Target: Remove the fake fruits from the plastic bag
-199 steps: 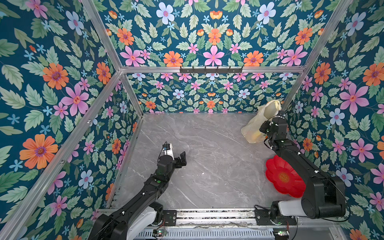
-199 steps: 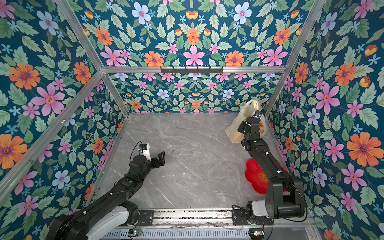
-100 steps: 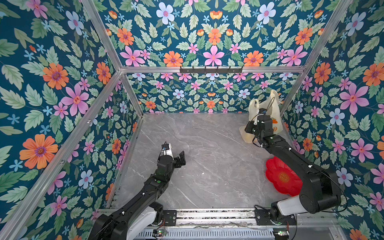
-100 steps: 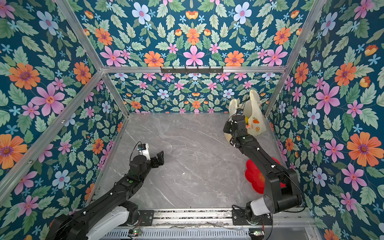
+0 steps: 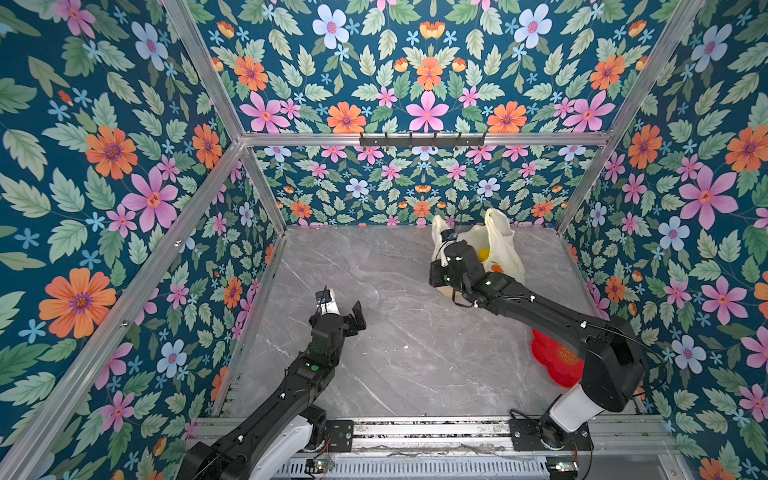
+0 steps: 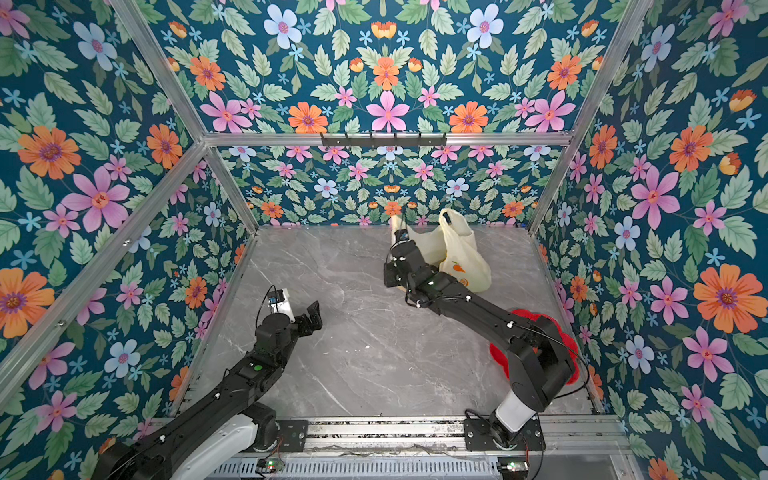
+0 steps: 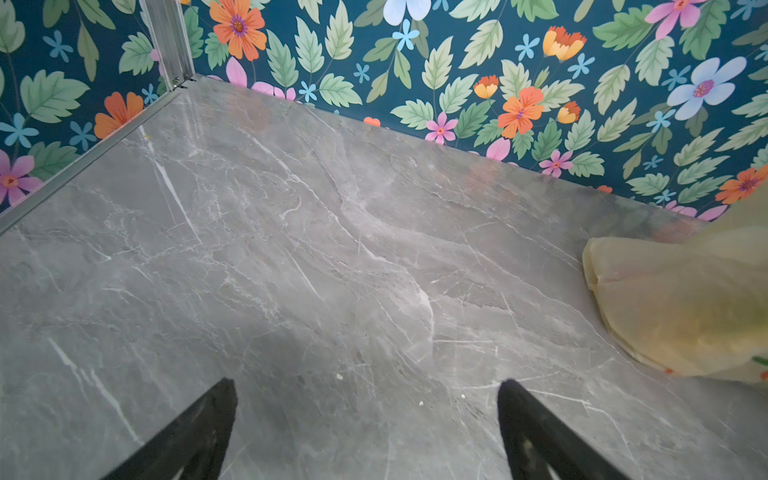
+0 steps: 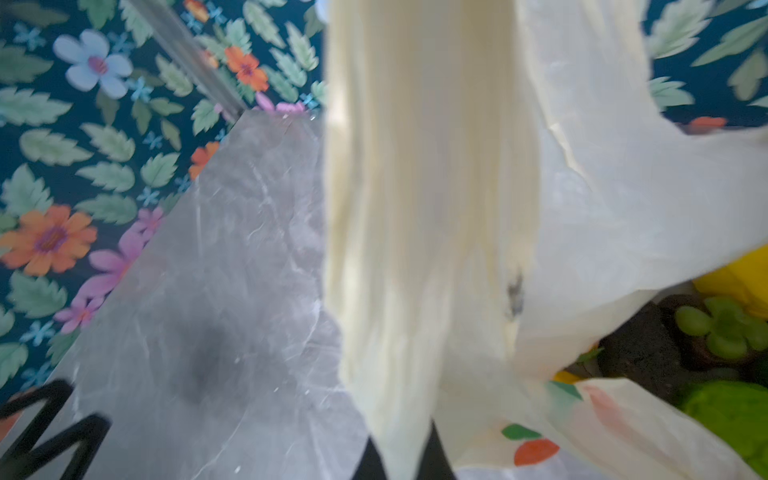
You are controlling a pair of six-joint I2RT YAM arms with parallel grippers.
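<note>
Next, my right gripper will draw the bag (image 5: 505, 249) back toward the bare middle of the marble table and release its handle there, because the bag stands near the back wall.
The plastic bag (image 5: 505, 249) (image 6: 463, 253) stands at the back right of the marble table, pale yellow with orange-red fruit prints. My right gripper (image 5: 445, 239) (image 6: 401, 237) (image 8: 409, 453) is shut on the bag's left handle (image 8: 428, 187), holding it up taut, and the mouth gapes. Fake fruits show inside: a yellow one (image 5: 483, 253) (image 8: 739, 278), a mangosteen with a green leafy cap (image 8: 723, 328), a dark avocado (image 8: 640, 349) and a green bumpy fruit (image 8: 735, 411). My left gripper (image 5: 343, 309) (image 6: 297, 307) (image 7: 365, 395) hovers open and empty over the table's left middle, far from the bag (image 7: 681, 307).
A red flower-shaped plate (image 5: 552, 357) (image 6: 498, 353) lies at the front right, partly under my right arm. Flowered walls enclose the table on three sides, with a black hook rail (image 5: 422, 139) on the back wall. Bare marble (image 5: 399, 353) spans the middle.
My right gripper has pulled the bag's handle leftward and away from the right wall, spreading the bag's mouth open. The left arm has moved only slightly.
</note>
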